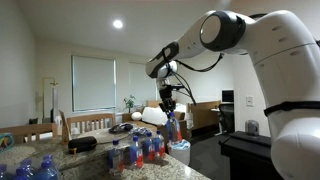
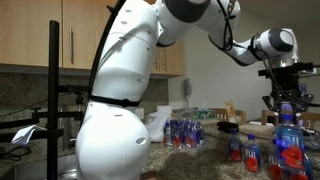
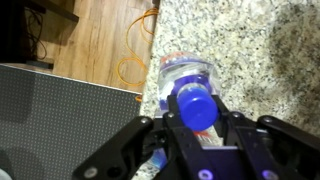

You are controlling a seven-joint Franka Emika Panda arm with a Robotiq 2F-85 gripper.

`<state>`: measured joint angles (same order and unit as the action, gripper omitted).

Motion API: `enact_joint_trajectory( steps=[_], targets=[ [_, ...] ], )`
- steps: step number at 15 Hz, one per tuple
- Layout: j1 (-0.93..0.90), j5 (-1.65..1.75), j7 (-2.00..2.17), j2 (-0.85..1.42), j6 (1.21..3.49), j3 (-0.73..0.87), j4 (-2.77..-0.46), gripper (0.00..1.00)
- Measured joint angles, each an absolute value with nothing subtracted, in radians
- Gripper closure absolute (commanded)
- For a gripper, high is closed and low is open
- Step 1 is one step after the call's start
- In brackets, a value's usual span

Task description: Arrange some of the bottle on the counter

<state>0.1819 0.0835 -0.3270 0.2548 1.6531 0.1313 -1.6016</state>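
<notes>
My gripper lowers the bottle next to stand it on the bare counter (image 1: 172, 165) beside the red-labelled row's end and releases it, since it hangs higher than its neighbours.
My gripper (image 3: 196, 122) is shut on a clear bottle (image 3: 186, 72) with a blue cap, gripping it near the neck. In both exterior views the gripper (image 1: 171, 108) (image 2: 285, 100) holds this bottle (image 1: 173, 127) (image 2: 288, 128) upright over the end of the speckled counter (image 1: 100, 162) (image 3: 250, 40), close to its edge. Its base is clear of the counter. A group of red-labelled bottles (image 1: 140, 150) (image 2: 256, 154) stands beside it. More bottles stand further along (image 2: 184, 132), and blue-labelled ones at the near end (image 1: 30, 170).
The counter's edge drops to a wooden floor (image 3: 100, 40) with an orange cable (image 3: 135, 65) and a dark grey mat (image 3: 60, 120). A black object (image 1: 82, 145) lies on the counter. A wooden dining table with chairs (image 1: 90, 124) stands behind. A black pole (image 2: 55, 90) stands near the robot's base.
</notes>
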Motion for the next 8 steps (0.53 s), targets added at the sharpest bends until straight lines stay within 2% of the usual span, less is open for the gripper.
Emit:
enact_joint_trajectory(
  steps=[4, 8],
  targets=[
    [0.246, 0.062, -0.348, 0.269, 1.683, 0.162, -1.607, 0.85],
    [0.243, -0.037, -0.228, 0.271, 1.836, 0.159, -1.669, 0.86]
  ],
)
